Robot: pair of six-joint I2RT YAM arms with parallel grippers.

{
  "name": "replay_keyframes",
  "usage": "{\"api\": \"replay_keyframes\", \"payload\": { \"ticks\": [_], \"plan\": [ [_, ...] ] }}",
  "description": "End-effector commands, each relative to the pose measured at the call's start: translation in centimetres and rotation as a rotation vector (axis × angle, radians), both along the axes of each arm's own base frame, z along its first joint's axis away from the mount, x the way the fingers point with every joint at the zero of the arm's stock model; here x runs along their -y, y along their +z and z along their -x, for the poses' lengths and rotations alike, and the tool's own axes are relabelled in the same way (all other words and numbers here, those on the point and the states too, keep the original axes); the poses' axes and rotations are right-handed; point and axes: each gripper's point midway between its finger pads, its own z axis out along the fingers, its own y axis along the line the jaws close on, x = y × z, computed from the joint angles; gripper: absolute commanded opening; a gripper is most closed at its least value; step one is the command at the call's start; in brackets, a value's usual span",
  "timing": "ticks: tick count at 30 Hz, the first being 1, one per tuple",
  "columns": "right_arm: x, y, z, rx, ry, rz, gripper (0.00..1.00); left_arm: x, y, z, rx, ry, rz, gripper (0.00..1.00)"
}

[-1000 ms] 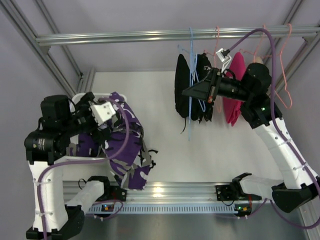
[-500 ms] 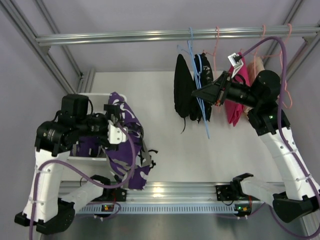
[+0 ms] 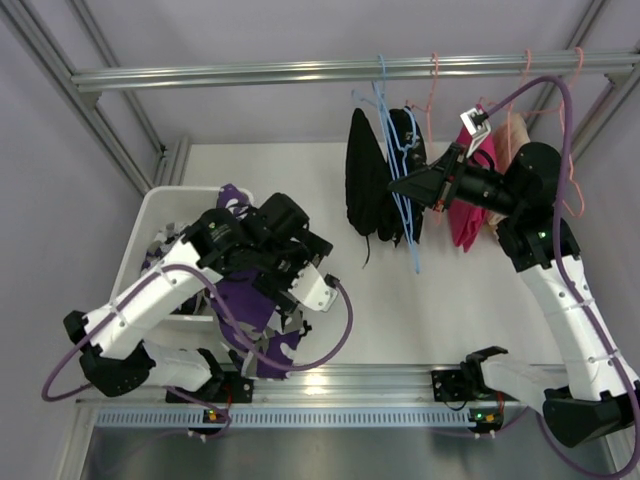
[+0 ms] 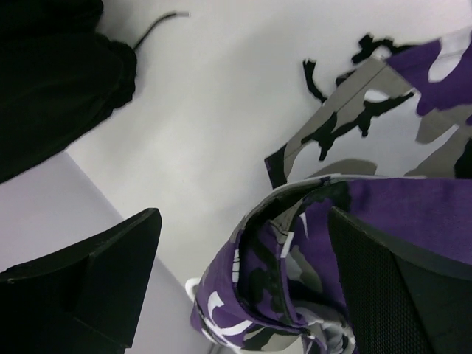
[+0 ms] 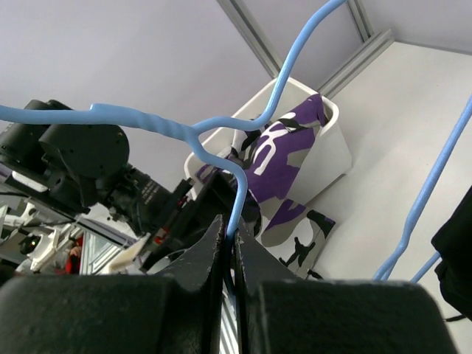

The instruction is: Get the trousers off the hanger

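Note:
Next, my left gripper lowers onto the curved waistband edge [image 4: 240,254] of the camouflage trousers and closes on that bend, as it stands between my spread fingers.
The camouflage trousers [image 3: 250,310] lie draped over the right rim of the white bin [image 3: 160,205] and hang onto the table. My left gripper [image 3: 290,265] is open just above them. In the left wrist view the camouflage fabric [image 4: 369,214] lies between the wide-apart fingers [image 4: 96,280], next to the right one. My right gripper [image 3: 398,185] is shut on the wire of a bare blue hanger [image 3: 405,225], which tilts away from the rail. The right wrist view shows the wire [image 5: 184,125] pinched between my jaws [image 5: 230,243]. The black trousers [image 3: 365,185] hang from the rail beside it.
A bright pink garment [image 3: 470,210] and a beige one [image 3: 515,130] hang on pink hangers right of my right gripper. The metal rail [image 3: 250,72] crosses the top. Slanted frame bars stand at both back corners. A black drawstring [image 3: 305,300] trails on the table.
My left arm has swung from the left side of the bin to the right, over the camouflage trousers. My right gripper has pulled the blue hanger slightly right, tilting it.

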Motion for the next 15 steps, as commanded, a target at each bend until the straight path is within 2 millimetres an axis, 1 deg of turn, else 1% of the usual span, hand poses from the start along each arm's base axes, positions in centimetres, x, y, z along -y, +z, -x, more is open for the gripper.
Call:
{"api": "replay_keyframes", "payload": {
  "ticks": [1, 2, 3, 6, 10, 13, 15],
  "plan": [
    [0.5, 1.7, 0.2, 0.104, 0.001, -0.020, 0.00, -3.1, -1.8, -1.6, 0.068, 0.055, -0.243, 0.99],
    [0.6, 1.6, 0.2, 0.104, 0.000, -0.021, 0.00, -3.6, -2.0, -2.1, 0.091, 0.061, -0.297, 0.99],
    [0.6, 1.5, 0.2, 0.103, 0.003, -0.021, 0.00, -4.2, -2.4, -2.0, 0.087, 0.052, -0.350, 0.99],
    [0.6, 1.2, 0.1, 0.096, 0.005, -0.019, 0.00, -4.4, -2.7, -3.1, 0.123, 0.041, -0.435, 0.99],
    [0.8, 1.1, 0.0, 0.093, 0.001, -0.021, 0.00, -5.3, -3.5, -3.6, 0.154, 0.001, -0.521, 0.98],
    [0.9, 1.0, 0.0, 0.093, -0.004, -0.022, 0.00, -6.3, -4.5, -3.8, 0.156, -0.007, -0.587, 0.94],
    [1.0, 0.9, 0.0, 0.095, -0.006, -0.020, 0.00, -6.6, -5.2, -3.5, 0.141, -0.015, -0.611, 0.88]
  ]
}}
